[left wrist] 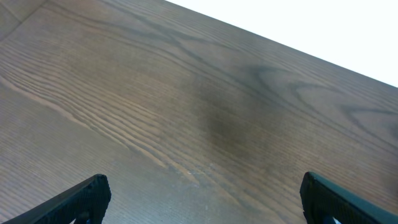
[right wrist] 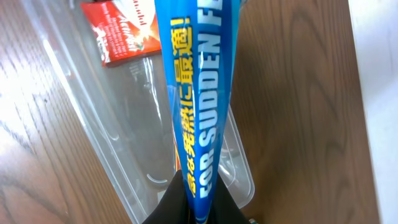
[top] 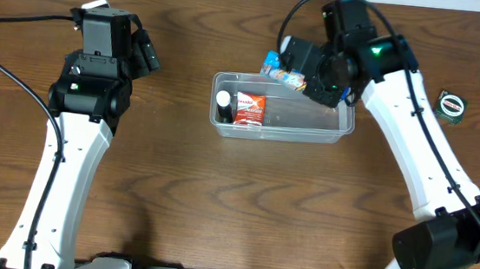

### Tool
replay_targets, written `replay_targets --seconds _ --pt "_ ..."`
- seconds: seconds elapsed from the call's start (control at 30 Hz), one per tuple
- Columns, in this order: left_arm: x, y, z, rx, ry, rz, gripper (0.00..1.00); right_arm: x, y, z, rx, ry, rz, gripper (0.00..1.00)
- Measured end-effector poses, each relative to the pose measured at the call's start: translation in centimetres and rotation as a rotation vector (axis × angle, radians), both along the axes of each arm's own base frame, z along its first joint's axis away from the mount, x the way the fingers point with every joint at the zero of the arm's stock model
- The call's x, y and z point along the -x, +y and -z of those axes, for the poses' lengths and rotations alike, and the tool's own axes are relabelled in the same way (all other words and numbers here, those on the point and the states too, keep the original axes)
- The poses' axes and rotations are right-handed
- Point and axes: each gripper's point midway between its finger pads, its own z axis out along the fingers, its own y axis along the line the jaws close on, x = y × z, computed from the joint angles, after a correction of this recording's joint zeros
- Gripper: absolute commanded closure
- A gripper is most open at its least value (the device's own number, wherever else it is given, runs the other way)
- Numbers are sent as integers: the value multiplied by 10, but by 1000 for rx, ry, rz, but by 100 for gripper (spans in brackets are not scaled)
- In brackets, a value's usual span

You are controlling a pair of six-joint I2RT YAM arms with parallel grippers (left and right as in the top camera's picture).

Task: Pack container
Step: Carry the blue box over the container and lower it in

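Note:
The container's empty bottom lies below and back from my right gripper. My right gripper will next draw back, lower the blue packet to that bottom beside the red packet and release it.
The clear plastic container (top: 336, 130) sits at the table's middle, holding a red packet (top: 249, 109) and a small dark bottle (top: 223, 105). My right gripper (top: 310, 78) is shut on a blue packet (top: 279, 67) and holds it over the container's far edge. In the right wrist view the blue packet (right wrist: 199, 93) runs up from my jaws (right wrist: 202, 199) above the container (right wrist: 93, 124), with the red packet (right wrist: 124, 31) at the top. My left gripper (top: 147, 52) is open and empty far to the left; its fingertips (left wrist: 202, 196) frame bare wood.
A small square green object with a round white label (top: 452, 105) lies on the table at the far right. The wooden tabletop (top: 217, 202) stretches in front of the container. Cables run off the top left.

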Motion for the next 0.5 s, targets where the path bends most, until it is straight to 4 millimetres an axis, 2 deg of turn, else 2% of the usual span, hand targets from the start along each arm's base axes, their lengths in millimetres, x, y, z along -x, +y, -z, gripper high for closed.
replay_targets --seconds 0.2,0.5 --pt "0 0 0 0 0 0 2 6 -8 10 43 27 -27 96" --pt "0 0 0 0 0 0 2 26 -18 54 94 130 -40 93"
